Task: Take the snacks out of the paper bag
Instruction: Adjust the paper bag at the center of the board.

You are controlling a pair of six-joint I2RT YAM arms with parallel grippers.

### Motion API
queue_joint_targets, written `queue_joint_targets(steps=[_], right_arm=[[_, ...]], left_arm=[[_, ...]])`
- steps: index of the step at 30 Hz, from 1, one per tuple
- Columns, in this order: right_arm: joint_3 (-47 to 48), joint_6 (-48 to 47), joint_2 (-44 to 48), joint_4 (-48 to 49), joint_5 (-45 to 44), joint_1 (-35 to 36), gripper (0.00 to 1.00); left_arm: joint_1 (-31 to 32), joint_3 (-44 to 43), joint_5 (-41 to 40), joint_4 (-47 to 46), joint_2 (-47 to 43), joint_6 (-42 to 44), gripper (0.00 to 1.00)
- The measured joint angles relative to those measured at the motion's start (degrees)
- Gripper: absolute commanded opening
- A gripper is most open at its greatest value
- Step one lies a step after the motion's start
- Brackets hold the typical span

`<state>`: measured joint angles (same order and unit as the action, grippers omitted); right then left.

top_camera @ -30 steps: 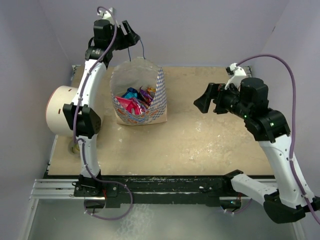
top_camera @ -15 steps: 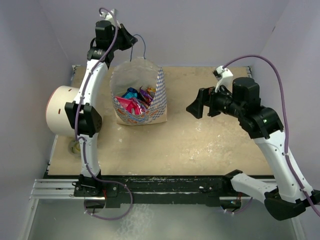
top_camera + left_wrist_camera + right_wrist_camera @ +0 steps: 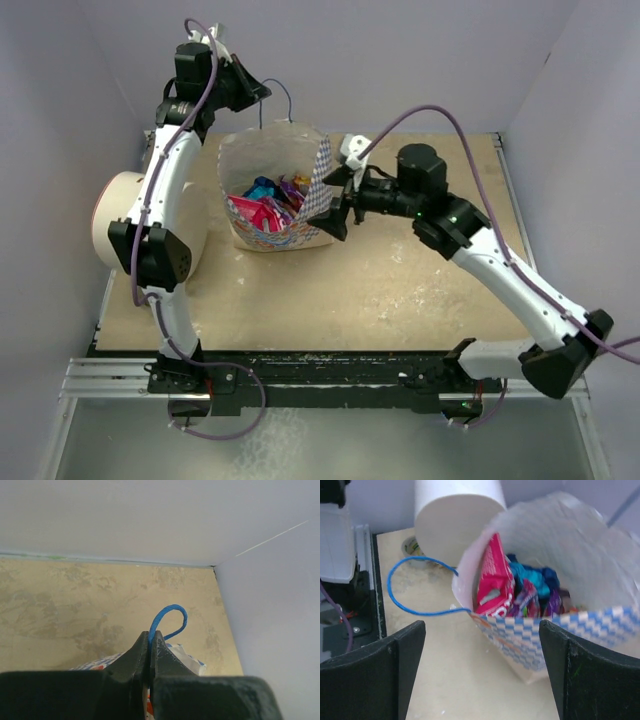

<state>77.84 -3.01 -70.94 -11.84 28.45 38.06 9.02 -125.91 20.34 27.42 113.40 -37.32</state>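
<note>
The right gripper goes to the left in the top view next, over the bag's checkered rim onto the bag's near blue cord handle, which hangs loose.
The paper bag point(image 3: 322, 190), blue-and-white checkered outside, stands open at the table's back left. Several bright foil snacks point(image 3: 268, 204) lie inside; the right wrist view shows a red packet point(image 3: 493, 582) upright beside blue and purple ones. My left gripper point(image 3: 260, 92) is above the bag's far rim, shut on the far blue cord handle point(image 3: 170, 614), which loops out past the fingertips. My right gripper point(image 3: 334, 210) is open at the bag's right wall, level with the checkered side point(image 3: 580, 630), touching nothing. The near handle point(image 3: 400, 597) hangs loose.
A large white cylinder point(image 3: 122, 222) lies just left of the bag, behind the left arm. A small round object point(image 3: 413, 546) sits beside it on the table. Lilac walls close the back and both sides. The black rail point(image 3: 320, 368) runs along the near edge.
My left gripper has shut on the blue handle cord. The right arm has swung left across the table from the right side up to the bag, its jaws staying open.
</note>
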Motion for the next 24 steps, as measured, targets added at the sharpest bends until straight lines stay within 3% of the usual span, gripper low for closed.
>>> queue_joint_targets(steps=[6,13,20,23,24], right_arm=[[2.6,-16.3,-7.3,1.8,6.1,6.4,0.94],[3.0,-26.1,-10.9,1.4,9.3,9.9,0.79],[2.6,-29.2,-11.6,2.6,8.7,11.7,0.37],[1.8,-29.0,-11.2,3.5,6.8,12.0,0.06],[1.3,-28.6,-10.9,3.5,6.7,12.1,0.0]], left_arm=[[0.0,0.1,1.5,1.4,-0.3,-1.4,0.0],[0.0,0.1,2.7,4.7,-1.5,-2.7,0.0],[0.0,2.1,3.8,5.9,-4.1,-4.2,0.0],[0.0,2.1,4.3,6.8,-4.9,-4.2,0.0],[0.0,2.2,4.3,7.1,-5.3,-4.2,0.0]])
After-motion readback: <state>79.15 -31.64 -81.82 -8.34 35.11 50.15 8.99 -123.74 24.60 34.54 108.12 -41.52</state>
